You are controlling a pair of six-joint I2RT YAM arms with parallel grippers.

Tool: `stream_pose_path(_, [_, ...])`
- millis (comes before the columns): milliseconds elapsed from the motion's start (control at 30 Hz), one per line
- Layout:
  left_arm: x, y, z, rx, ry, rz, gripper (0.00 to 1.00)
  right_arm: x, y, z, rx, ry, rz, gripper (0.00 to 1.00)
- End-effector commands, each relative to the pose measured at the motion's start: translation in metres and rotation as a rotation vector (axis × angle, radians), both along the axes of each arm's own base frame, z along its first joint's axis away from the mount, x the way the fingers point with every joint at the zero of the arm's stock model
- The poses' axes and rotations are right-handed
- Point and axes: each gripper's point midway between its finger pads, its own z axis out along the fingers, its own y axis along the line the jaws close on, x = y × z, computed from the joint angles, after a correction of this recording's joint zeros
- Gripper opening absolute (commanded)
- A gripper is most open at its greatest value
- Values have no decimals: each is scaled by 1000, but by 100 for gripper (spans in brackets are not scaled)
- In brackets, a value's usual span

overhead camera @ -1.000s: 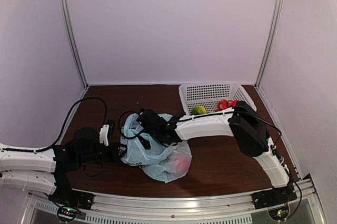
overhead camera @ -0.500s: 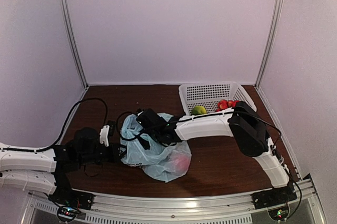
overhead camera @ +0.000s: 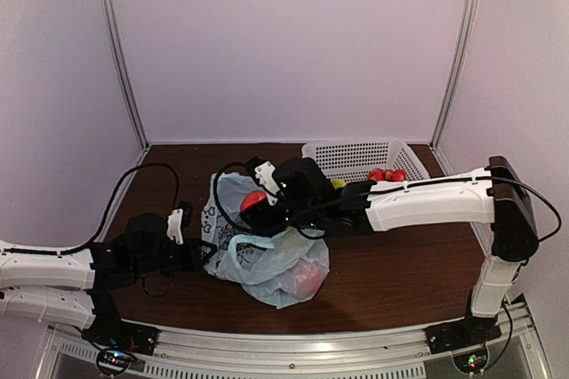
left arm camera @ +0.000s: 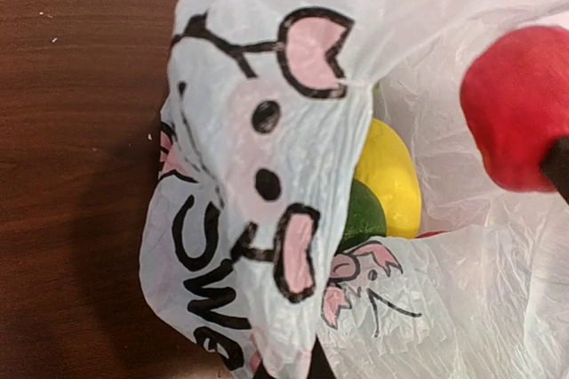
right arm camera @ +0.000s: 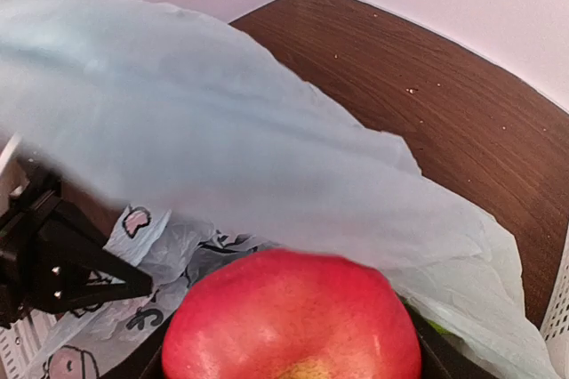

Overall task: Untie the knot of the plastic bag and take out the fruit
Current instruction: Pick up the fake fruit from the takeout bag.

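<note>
The white basket (overhead camera: 356, 165) lies right of my right gripper in the top view, so I will lift the apple (overhead camera: 252, 200) over the bag's rim, then lower it there and release.
The pale blue plastic bag (overhead camera: 267, 259) lies open on the table, and no knot shows. My right gripper (overhead camera: 263, 206) is shut on a red apple (overhead camera: 252, 200) and holds it above the bag's mouth. The apple fills the bottom middle of the right wrist view (right arm camera: 293, 317), with bag plastic (right arm camera: 222, 130) behind it. My left gripper (overhead camera: 203, 254) is shut on the bag's left edge; its dark fingertips (left arm camera: 311, 370) pinch the printed plastic (left arm camera: 258, 174). Inside the bag I see a yellow fruit (left arm camera: 391, 174), a green fruit (left arm camera: 364, 214) and a pink-red shape (overhead camera: 307, 277) through the plastic.
A white perforated basket (overhead camera: 342, 155) stands at the back right of the brown table, holding red fruits (overhead camera: 387, 174) and a yellow-green one (overhead camera: 338, 184). Pale walls with metal posts close in the back and sides. The right arm stretches across the table's middle.
My right gripper has come up out of the bag, holding the red apple, and the arm has stretched out. The bag's top was pulled up. The left gripper has barely moved.
</note>
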Motion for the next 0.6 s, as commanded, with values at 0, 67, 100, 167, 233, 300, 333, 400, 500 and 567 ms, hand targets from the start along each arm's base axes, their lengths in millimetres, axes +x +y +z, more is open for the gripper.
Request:
stream_pose_path(0, [10, -1, 16, -28, -29, 39, 0, -34, -8, 1, 50, 47, 90, 51])
stream_pose_path(67, [11, 0, 15, -23, -29, 44, 0, -47, -12, 12, 106, 64, 125, 51])
stream_pose_path(100, [10, 1, 14, -22, -27, 46, 0, -54, -16, 20, 137, 69, 137, 51])
stream_pose_path(167, [11, 0, 14, -22, -26, 47, 0, -63, -20, 32, 191, 78, 160, 51])
stream_pose_path(233, [11, 0, 13, -21, -25, 45, 0, -72, -23, 48, 240, 76, 178, 52])
stream_pose_path(300, [11, -1, 12, -16, -21, 42, 0, -78, -27, 66, 283, 66, 192, 52])
stream_pose_path(333, [12, -3, 12, -15, -21, 40, 0, -80, -30, 74, 304, 59, 198, 52])
stream_pose_path(400, [13, -5, 12, -15, -16, 34, 0, -85, -35, 93, 349, 43, 213, 52])
stream_pose_path(500, [13, -8, 11, -13, -9, 27, 0, -88, -48, 122, 401, 9, 209, 53])
stream_pose_path(567, [14, -10, 10, -9, -7, 26, 0, -86, -60, 137, 403, -25, 176, 53])
